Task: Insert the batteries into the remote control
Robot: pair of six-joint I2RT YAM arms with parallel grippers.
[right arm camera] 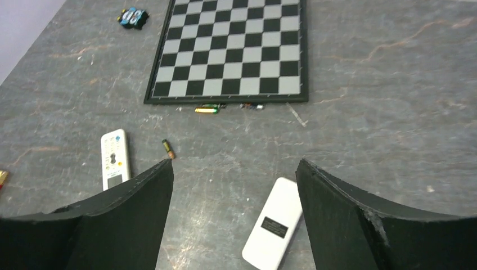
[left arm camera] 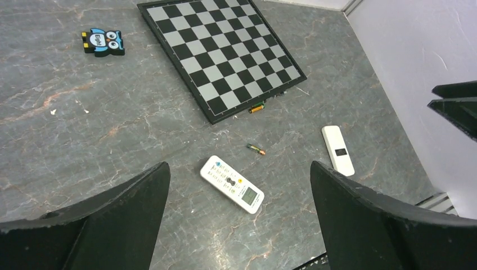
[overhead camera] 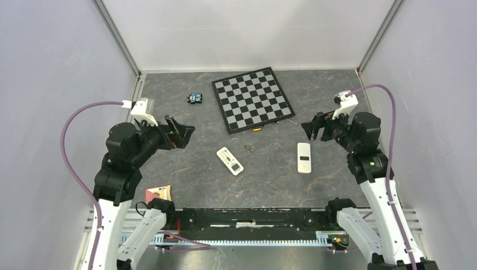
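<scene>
My right gripper swings over the slanted remote below it and to its left in the top view next. It then turns to match and lowers astride the remote's buttons.
The white remote control (overhead camera: 230,161) lies face up on the table, buttons and little screen showing (left arm camera: 232,184) (right arm camera: 115,157). One battery (overhead camera: 248,148) (left arm camera: 256,149) (right arm camera: 168,148) lies just to its right. A second battery (overhead camera: 256,129) (left arm camera: 257,108) (right arm camera: 206,110) rests against the chessboard's near edge. My left gripper (overhead camera: 183,134) (left arm camera: 239,167) hovers open left of the remote, holding nothing. My right gripper (overhead camera: 310,128) (right arm camera: 234,163) hovers open at the right, above a plain white slab, also with nothing in it.
A plain white slab (overhead camera: 304,157) (right arm camera: 274,224) with a dark slot lies right of the remote. A chessboard (overhead camera: 253,99) sits at the back centre, a blue owl toy (overhead camera: 195,98) to its left. A red and orange object (overhead camera: 158,193) lies by the left arm's base.
</scene>
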